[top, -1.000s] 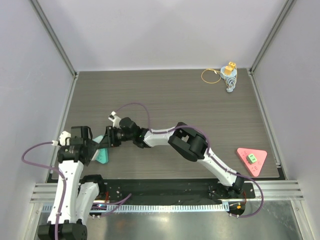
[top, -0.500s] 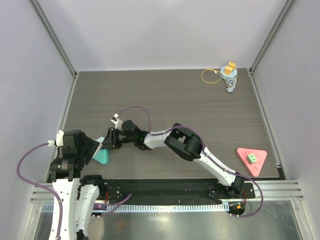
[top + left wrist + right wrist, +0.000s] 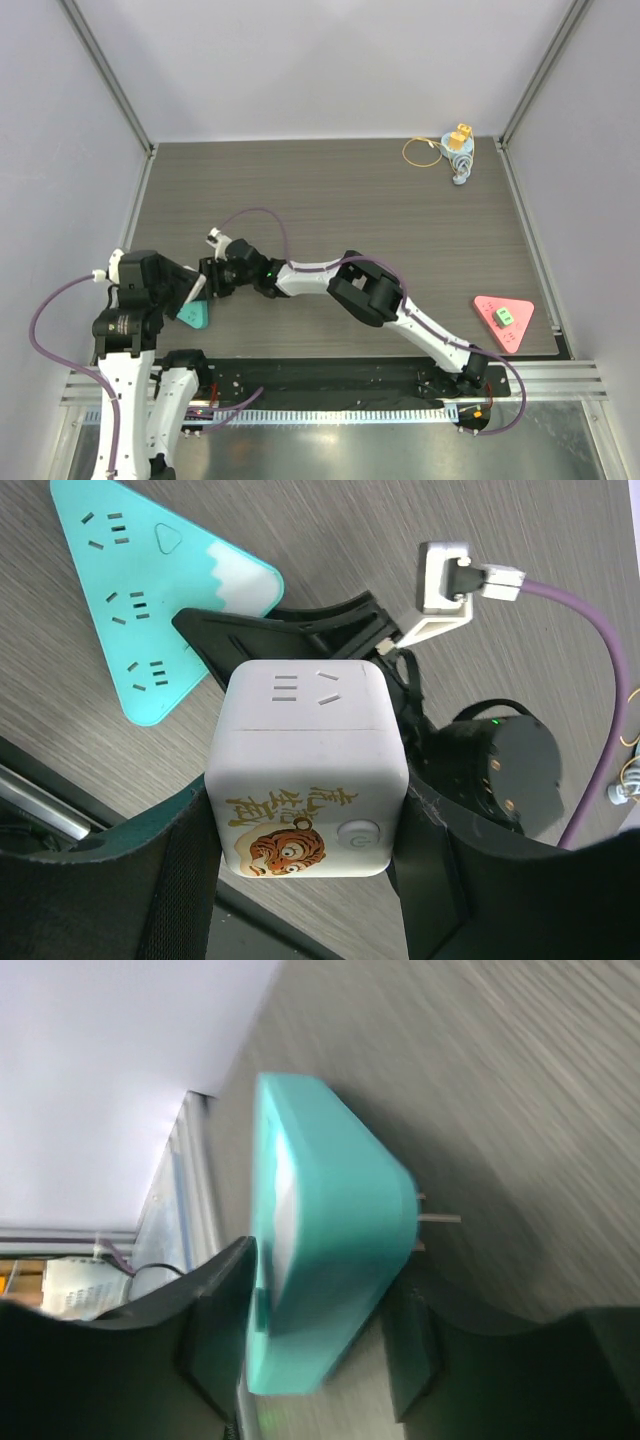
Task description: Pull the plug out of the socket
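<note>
My left gripper holds the unplugged cube and will next carry it below and outward to the open tabletop, to its right in the top view, lower it and release.
My left gripper (image 3: pixel 308 852) is shut on a white cube socket (image 3: pixel 305 770) with a tiger picture, a power button and slots on its far face. A teal triangular plug adapter (image 3: pixel 130 610) lies apart from the cube, beyond it to the left. My right gripper (image 3: pixel 315 1340) is shut on the adapter (image 3: pixel 330 1250) across its thickness, and the adapter's metal prongs (image 3: pixel 440 1219) stick out bare. In the top view the adapter (image 3: pixel 193 316) sits at the near left between both grippers; the cube shows partly at the left gripper's fingertips (image 3: pixel 150 285).
A red triangular piece (image 3: pixel 503 318) with a green block lies near the right front edge. A small blue and yellow object (image 3: pixel 458 150) with a yellow ring sits at the back right corner. The metal rail (image 3: pixel 330 385) runs along the near edge.
My left gripper has risen, and my right gripper has dropped a little. The teal adapter moved with the right gripper, and the left arm drew back toward the left wall.
</note>
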Available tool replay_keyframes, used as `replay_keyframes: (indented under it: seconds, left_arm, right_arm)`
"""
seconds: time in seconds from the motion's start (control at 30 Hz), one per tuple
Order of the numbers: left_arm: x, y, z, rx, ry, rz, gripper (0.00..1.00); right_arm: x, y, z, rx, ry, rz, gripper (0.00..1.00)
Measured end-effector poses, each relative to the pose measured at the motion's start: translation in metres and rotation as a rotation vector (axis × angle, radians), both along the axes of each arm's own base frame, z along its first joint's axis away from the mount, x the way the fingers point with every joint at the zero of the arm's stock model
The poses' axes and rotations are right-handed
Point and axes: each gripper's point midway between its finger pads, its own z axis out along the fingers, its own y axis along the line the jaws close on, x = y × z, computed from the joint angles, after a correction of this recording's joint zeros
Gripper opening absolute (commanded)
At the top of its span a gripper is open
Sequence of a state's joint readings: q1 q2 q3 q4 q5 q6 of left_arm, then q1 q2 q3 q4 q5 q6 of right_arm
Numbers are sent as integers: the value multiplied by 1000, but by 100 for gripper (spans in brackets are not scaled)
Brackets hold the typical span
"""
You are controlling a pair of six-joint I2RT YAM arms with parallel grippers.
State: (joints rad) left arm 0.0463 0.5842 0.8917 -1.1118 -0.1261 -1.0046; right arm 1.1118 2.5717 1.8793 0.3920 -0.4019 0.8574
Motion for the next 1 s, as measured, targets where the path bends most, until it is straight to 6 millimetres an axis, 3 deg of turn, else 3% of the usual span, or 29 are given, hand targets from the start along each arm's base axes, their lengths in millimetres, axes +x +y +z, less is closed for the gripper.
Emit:
replay_keyframes:
  seconds: [0.07,0.13,0.47,0.57,0.7,0.83,1.0]
  left_arm:
    - [0,-3,0,-6,1,-16,0]
    - [1,-6,0,-13,0,-36,0]
    - [20,-33,1,-98,5,-189,0]
    - [31,-42,1,-117,-16,-241,0]
    - [50,-60,-5,-141,-45,-326,0]
    - [78,-98,-15,-167,-66,-468,0]
    - [128,-147,-39,-194,-97,-582,0]
  right_arm:
    - [-2,-6,-10,-16,-11,8,73]
    - [-4,-12,-4,-10,-23,16,80]
    - [-14,-88,-1,-149,-3,3,82]
    - [-12,-124,-2,-217,6,-32,82]
    - [-15,-190,-2,-299,35,-99,81]
    - [-21,-256,3,-367,39,-188,81]
    - [-31,-321,24,-417,-4,-304,81]
